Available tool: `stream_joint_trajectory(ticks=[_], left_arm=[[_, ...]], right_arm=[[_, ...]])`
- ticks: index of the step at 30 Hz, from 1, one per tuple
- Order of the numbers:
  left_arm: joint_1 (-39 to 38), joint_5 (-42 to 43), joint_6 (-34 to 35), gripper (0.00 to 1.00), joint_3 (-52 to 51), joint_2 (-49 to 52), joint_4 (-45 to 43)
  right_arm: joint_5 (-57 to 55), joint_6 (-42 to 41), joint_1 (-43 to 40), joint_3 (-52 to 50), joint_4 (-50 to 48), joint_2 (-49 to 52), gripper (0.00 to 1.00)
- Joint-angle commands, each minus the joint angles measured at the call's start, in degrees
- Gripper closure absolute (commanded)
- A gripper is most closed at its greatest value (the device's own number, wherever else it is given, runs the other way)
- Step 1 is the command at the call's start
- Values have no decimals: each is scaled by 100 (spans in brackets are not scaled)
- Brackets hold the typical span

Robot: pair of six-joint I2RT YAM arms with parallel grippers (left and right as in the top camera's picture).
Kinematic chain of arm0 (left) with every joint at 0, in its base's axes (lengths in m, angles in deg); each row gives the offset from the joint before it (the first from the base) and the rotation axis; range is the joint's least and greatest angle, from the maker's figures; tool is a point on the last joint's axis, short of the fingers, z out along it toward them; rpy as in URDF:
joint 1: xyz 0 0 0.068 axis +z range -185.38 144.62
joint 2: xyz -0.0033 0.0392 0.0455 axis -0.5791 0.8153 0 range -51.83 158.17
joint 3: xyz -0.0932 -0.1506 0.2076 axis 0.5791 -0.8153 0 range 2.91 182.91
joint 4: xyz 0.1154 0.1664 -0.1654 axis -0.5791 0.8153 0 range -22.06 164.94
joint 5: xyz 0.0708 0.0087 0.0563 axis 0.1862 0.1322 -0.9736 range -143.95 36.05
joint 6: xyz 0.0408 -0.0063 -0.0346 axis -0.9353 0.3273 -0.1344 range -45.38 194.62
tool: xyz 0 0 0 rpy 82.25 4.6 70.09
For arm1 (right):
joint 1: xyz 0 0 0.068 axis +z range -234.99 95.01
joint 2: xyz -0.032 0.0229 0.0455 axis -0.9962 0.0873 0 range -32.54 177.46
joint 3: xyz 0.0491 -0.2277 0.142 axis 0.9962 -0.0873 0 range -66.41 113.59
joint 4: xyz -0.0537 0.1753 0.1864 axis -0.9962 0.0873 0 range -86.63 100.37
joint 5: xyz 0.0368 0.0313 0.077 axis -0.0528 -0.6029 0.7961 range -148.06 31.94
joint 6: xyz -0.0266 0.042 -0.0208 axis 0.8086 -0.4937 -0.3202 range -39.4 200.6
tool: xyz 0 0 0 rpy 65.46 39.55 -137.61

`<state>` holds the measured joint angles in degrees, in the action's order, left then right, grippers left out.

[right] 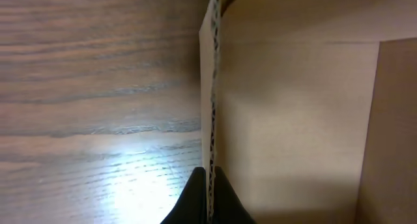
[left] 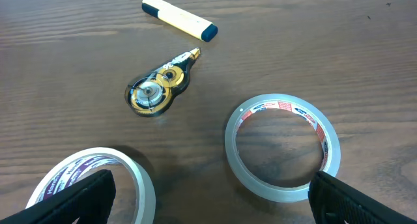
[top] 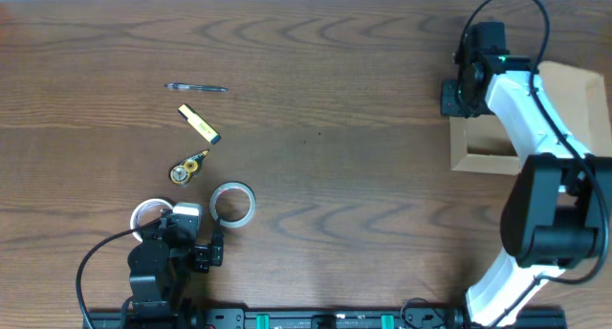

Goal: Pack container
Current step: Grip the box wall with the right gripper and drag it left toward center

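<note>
I will next drag and turn the container (top: 488,147) with my right gripper to bare tabletop near the clear tape roll and let go of it, because the items lie far from it.
The light-tan cardboard container (top: 488,147) stands open at the table's right side, its flap lid (top: 579,104) folded back to the right. My right gripper (top: 457,98) is shut on the container's left wall; in the right wrist view the jaws (right: 210,198) pinch that cardboard edge (right: 212,87). My left gripper (top: 191,241) is open and empty near the front left, low over the table. In the left wrist view it (left: 208,198) sits between a clear tape roll (left: 282,146) and a white tape roll (left: 91,185).
A correction-tape dispenser (top: 187,166), a yellow highlighter (top: 199,123) and a pen (top: 195,87) lie at the left. The clear tape roll (top: 232,203) and white tape roll (top: 151,214) lie near the left gripper. The dispenser (left: 159,90) and highlighter (left: 179,17) show ahead of it.
</note>
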<state>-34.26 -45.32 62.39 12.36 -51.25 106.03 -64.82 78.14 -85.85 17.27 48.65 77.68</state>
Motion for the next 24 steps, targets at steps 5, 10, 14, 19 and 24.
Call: stream_joint_trajectory(ticks=[5,10,14,19,24], left_arm=[[35,20,4,5,-20,-37,63],[35,20,4,5,-17,-37,63],[35,20,4,5,-17,-37,63],[35,20,4,5,-17,-37,63],[35,20,4,5,-17,-37,63]], right_arm=[[1167,2044,981,146,-70,-949,99],[1672,3095,1888,146,-68,-1167,99],[1733,3412,2551,144,-76,-1165,99],[1803,3543,3187,131,66,-1165,99],[1928,4789,3571,127,374,-1163,99]])
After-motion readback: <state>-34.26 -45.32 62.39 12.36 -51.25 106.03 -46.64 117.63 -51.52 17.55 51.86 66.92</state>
